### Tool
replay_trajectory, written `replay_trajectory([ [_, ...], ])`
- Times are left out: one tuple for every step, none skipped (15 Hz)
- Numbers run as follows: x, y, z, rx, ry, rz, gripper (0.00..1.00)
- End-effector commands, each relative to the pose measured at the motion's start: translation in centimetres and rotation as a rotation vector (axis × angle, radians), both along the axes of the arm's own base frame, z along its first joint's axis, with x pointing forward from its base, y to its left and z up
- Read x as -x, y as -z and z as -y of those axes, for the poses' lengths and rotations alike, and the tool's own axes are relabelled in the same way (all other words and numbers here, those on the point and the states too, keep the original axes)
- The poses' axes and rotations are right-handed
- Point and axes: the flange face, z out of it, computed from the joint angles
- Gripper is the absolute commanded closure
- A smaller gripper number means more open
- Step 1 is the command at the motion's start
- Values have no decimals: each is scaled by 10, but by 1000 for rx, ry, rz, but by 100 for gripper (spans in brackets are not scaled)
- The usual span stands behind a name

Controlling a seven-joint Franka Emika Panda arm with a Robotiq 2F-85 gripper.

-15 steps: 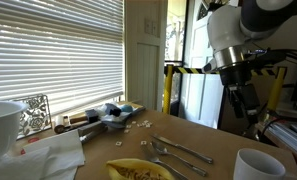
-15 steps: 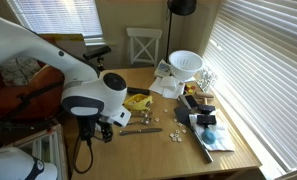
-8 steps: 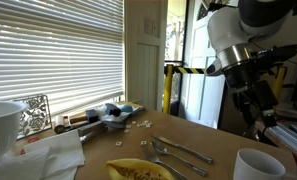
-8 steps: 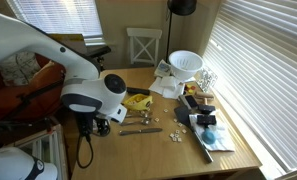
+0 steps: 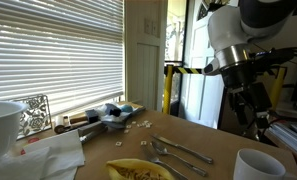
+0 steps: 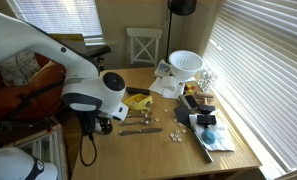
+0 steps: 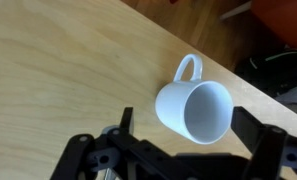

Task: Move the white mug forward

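I should lower my open gripper onto the mug's far rim (image 5: pixel 240 161) (image 7: pixel 189 128) before I close it, with one finger in the mug's opening and one outside.
The white mug (image 7: pixel 193 110) stands upright on the wooden table near its edge, with its handle (image 7: pixel 188 68) pointing away from me. In the wrist view my gripper (image 7: pixel 188 128) is open, one finger (image 7: pixel 126 120) on each side of the mug, which it does not touch. In an exterior view the mug (image 5: pixel 258 165) sits at the bottom right and the gripper (image 5: pixel 250 115) hovers above it. In an exterior view (image 6: pixel 98 126) the arm hides the mug.
A large white bowl (image 5: pixel 0 125) and a crumpled napkin (image 5: pixel 48 155) lie at one end of the table. A fork (image 5: pixel 178 152), a spoon, a knife, a yellow dish of food (image 5: pixel 136 172) and clutter by the blinds (image 5: pixel 108 115) fill the middle. The table edge (image 7: pixel 213 55) is close to the mug.
The gripper has shifted a little over the mug. The mug has not moved.
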Motion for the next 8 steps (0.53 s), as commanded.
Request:
replay_trajectory([
  [-12, 14, -15, 26, -27, 43, 0],
  [-13, 17, -18, 38, -33, 44, 0],
  [-13, 21, -21, 40, -44, 48, 0],
  [-13, 25, -23, 52, -51, 50, 0],
  [-13, 28, -24, 63, -55, 58, 0],
  [-14, 32, -25, 74, -64, 77, 0],
  [-15, 35, -27, 86, -68, 91, 0],
  [-16, 39, -29, 94, -75, 102, 0],
])
